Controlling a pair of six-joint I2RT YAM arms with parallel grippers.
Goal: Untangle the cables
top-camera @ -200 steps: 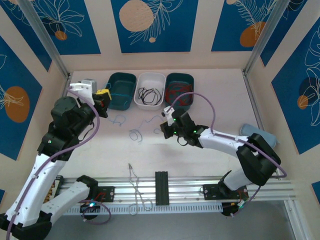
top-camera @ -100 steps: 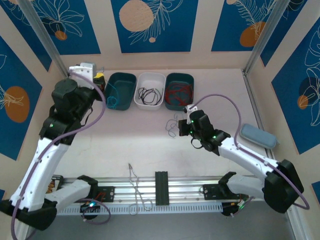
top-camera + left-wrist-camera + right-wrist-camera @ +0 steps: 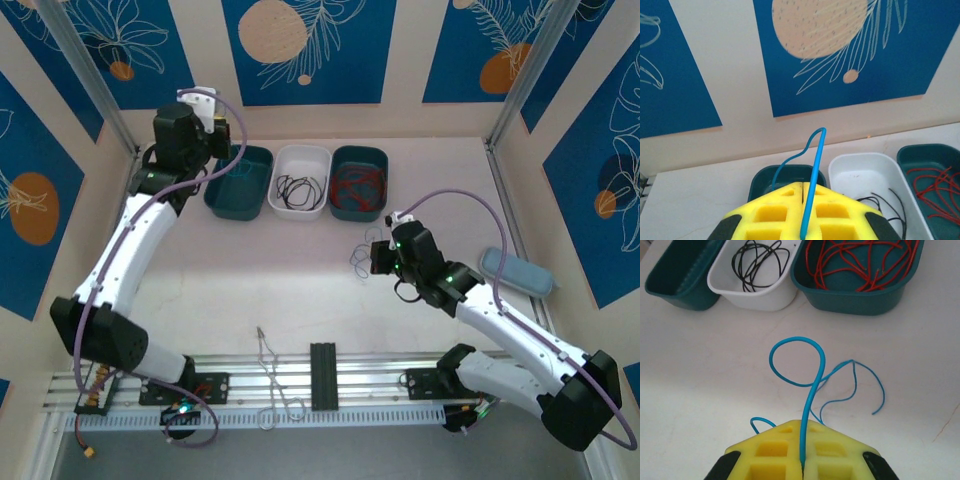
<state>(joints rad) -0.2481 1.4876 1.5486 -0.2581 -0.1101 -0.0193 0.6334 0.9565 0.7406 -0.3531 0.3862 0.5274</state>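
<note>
The teal tray (image 3: 239, 190) (image 3: 794, 175) is below my left gripper and already holds the blue cable's loose end, so the gripper will tip its fingers down and lower them over it to release.
My left gripper (image 3: 218, 140) hangs over the left teal tray (image 3: 262, 152), shut on a blue cable (image 3: 818, 159) that arches up from its yellow fingertips (image 3: 790, 192) and drops toward that tray (image 3: 765, 175). My right gripper (image 3: 375, 258) is low over the table's middle right, shut on another blue cable (image 3: 810, 396). This cable loops ahead of the jaws and trails loose ends on the table (image 3: 357, 263). Black cables (image 3: 298, 188) lie in the white tray (image 3: 300, 150). Red cables (image 3: 360, 188) lie in the right teal tray (image 3: 360, 150).
The three trays stand in a row at the back of the table. A pale blue case (image 3: 515, 272) lies at the right edge. A silvery wire loop (image 3: 270, 370) rests across the front rail (image 3: 320, 385). Aluminium posts (image 3: 515, 90) frame the back corners.
The left gripper has sunk slightly and swung back over the left teal tray with its blue cable. The right gripper has pulled its blue cable rightward and up, so the two strands have parted.
</note>
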